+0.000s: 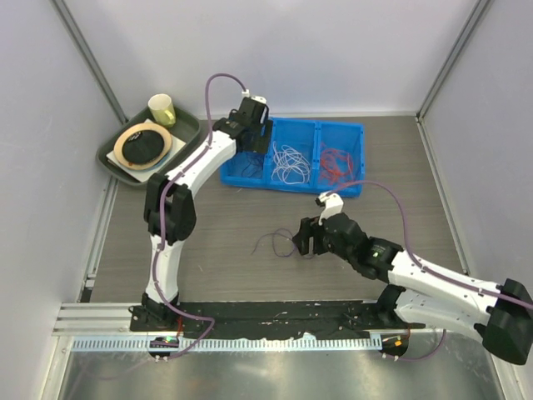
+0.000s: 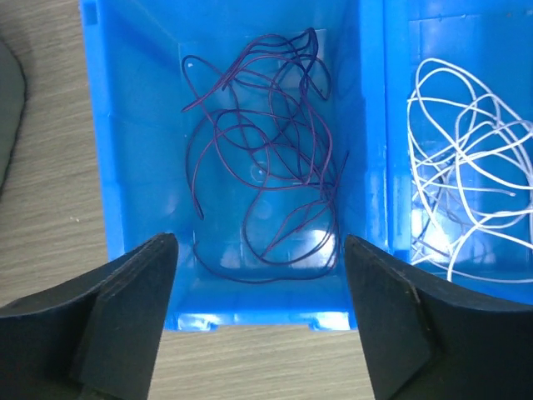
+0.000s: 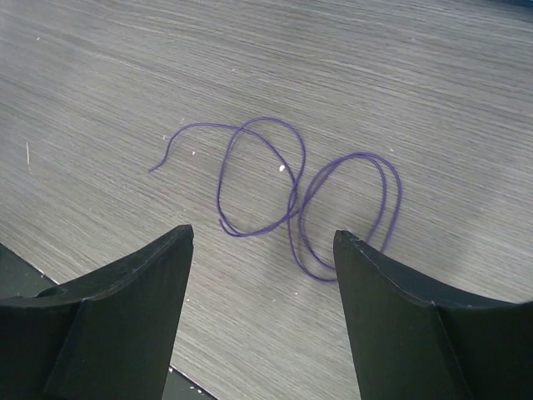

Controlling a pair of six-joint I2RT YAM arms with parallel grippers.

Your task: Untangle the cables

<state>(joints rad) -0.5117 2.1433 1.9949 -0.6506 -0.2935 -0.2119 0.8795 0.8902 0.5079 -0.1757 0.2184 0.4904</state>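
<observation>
The robot's right gripper needs to go down and over onto the crossing of the single purple cable's loops next, as the crossing is below the gripper and to its left in the top view.
A single purple cable [image 3: 283,187] lies looped on the wooden table, just ahead of my open, empty right gripper [image 3: 262,242]; it shows in the top view [image 1: 275,243] left of that gripper [image 1: 301,242]. My left gripper [image 2: 260,250] is open and empty above the near rim of the blue bin's [image 1: 350,185] left compartment, which holds several purple cables [image 2: 266,162]. White cables [image 2: 470,192] fill the middle compartment [image 1: 290,162]. Orange-red cables [image 1: 336,161] lie in the right compartment.
A dark green tray [image 1: 107,158] at the back left holds a yellow cup [image 1: 161,108] and a round object [image 1: 142,144]. Grey walls enclose the table. A black strip [image 1: 275,312] runs along the near edge.
</observation>
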